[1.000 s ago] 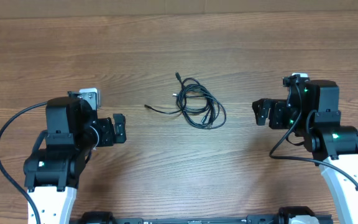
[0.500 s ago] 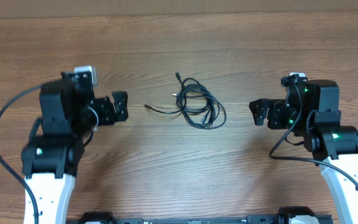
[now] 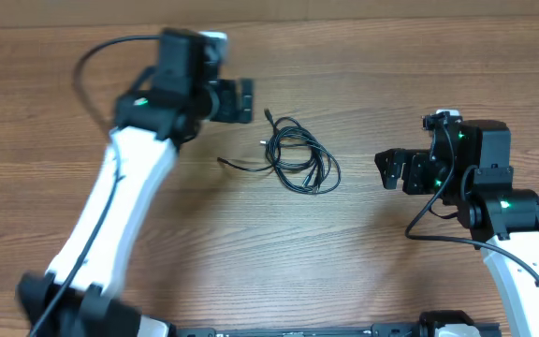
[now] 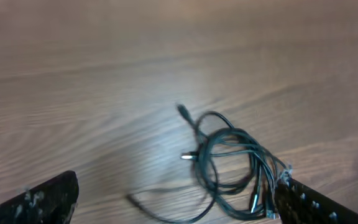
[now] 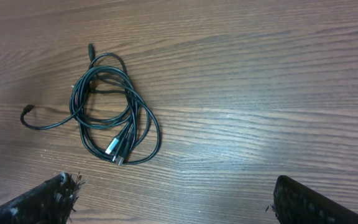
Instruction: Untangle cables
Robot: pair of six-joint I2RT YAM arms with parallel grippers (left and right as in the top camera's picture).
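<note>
My left gripper moves down and to the right in the overhead view onto the bundle's side by the jutting plug (image 3: 274, 153) (image 4: 202, 163) next. Several pieces of cable gather there.
The cables (image 3: 296, 155) are thin black cords looped together in one small bundle at the middle of the wooden table, with one loose end trailing left. They also show in the left wrist view (image 4: 229, 165) and the right wrist view (image 5: 107, 112). My left gripper (image 3: 246, 100) is open and empty, up and to the left of the bundle, with its fingers wide apart in the left wrist view (image 4: 173, 205). My right gripper (image 3: 388, 168) is open and empty, to the right of the bundle, and its fingers show wide apart in the right wrist view (image 5: 173, 202).
The wooden table (image 3: 363, 65) fills the view. Thick black wires (image 3: 419, 220) run along the left arm (image 3: 96, 56) and beside the right arm.
My left arm has swung up and to the right, from the table's left side to just upper left of the cable bundle. The right arm and the cables have not moved.
</note>
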